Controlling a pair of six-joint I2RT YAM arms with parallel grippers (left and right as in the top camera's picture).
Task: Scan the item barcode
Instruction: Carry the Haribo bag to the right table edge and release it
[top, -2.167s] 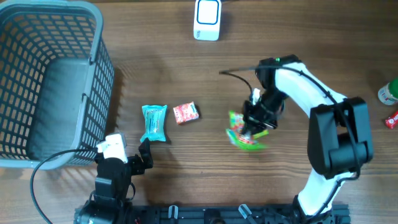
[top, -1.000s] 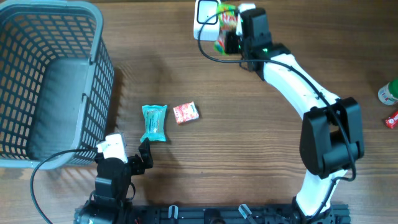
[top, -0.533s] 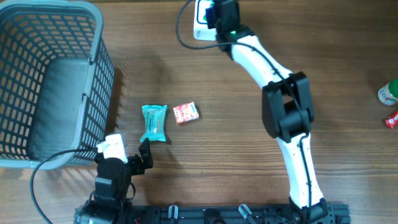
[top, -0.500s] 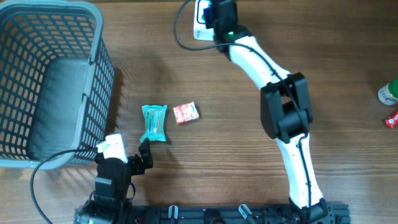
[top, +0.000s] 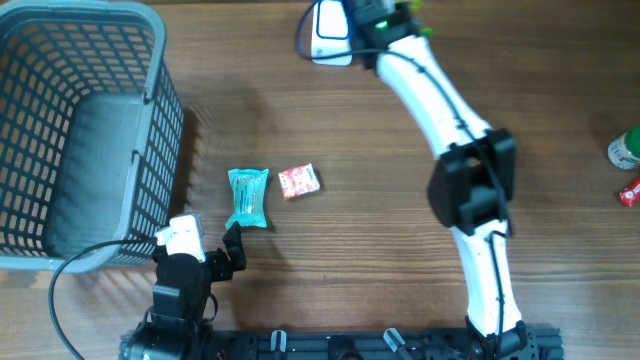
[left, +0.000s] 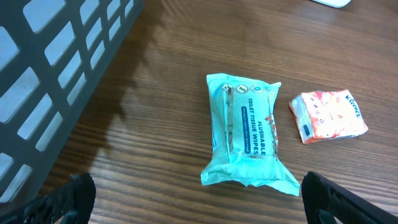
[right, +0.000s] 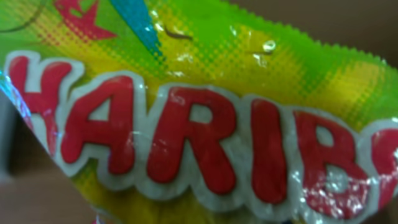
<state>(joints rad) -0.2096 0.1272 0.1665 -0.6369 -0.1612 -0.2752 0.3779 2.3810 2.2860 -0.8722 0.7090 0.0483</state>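
Observation:
The right gripper swings away from the scanner, to the right in the overhead view, next and lowers the bag there.
A green and yellow Haribo candy bag fills the right wrist view, its red letters facing the camera. My right gripper is shut on this bag at the table's far edge, just right of the white barcode scanner. The bag's barcode does not show, and the fingers are hidden behind the bag. My left gripper stands open low at the near left, with nothing between its fingers, just short of a teal wipes pack.
A small red-orange tissue pack lies right of the teal wipes pack. A large grey basket takes up the left side. A green-white bottle and a red item sit at the right edge.
The right arm lifted the candy bag from mid-table and carried it to the scanner at the far edge, then shifted slightly right. The left arm has not moved.

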